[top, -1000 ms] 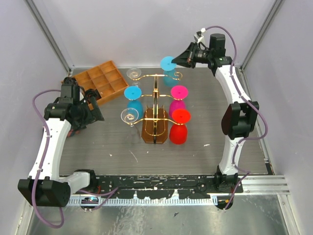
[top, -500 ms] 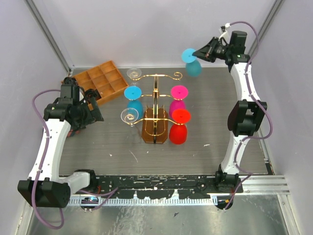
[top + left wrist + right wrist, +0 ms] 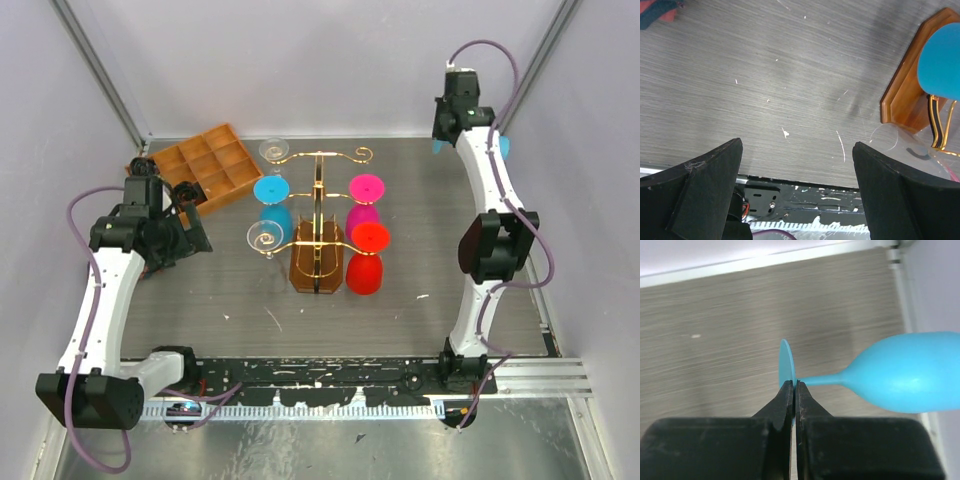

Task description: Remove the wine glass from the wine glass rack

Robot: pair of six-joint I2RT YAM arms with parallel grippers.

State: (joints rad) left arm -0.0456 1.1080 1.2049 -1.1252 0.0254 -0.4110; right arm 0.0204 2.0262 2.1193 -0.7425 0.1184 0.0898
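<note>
The cyan glass lies sideways, so my right gripper should next turn until the glass's base faces down, lower to the bare table near its far corner [image 3: 462, 186] [image 3: 855, 305] and let go.
The gold wire wine glass rack [image 3: 318, 200] stands mid-table on its amber-brown base [image 3: 316, 268]. Cyan [image 3: 271, 190], magenta [image 3: 366, 187] and red [image 3: 369, 238] glasses hang on it, with clear ones [image 3: 264, 238] on the left. My right gripper [image 3: 794, 385] is shut on the foot disc of a cyan wine glass [image 3: 910, 372], held sideways off the rack near the far right corner. In the top view the gripper [image 3: 445, 140] is mostly hidden under the arm, and a bit of the glass [image 3: 503, 147] shows. My left gripper [image 3: 797, 165] [image 3: 190, 215] is open and empty, left of the rack.
An orange-brown compartmented tray [image 3: 205, 165] lies at the back left, just behind my left gripper. The rack's base [image 3: 905, 100] and a cyan glass [image 3: 942, 65] show at the right of the left wrist view. The right wall is close to the held glass.
My right arm has carried the cyan glass from the rack's far right arm to the back right corner and turned it sideways. The left arm has barely moved.
</note>
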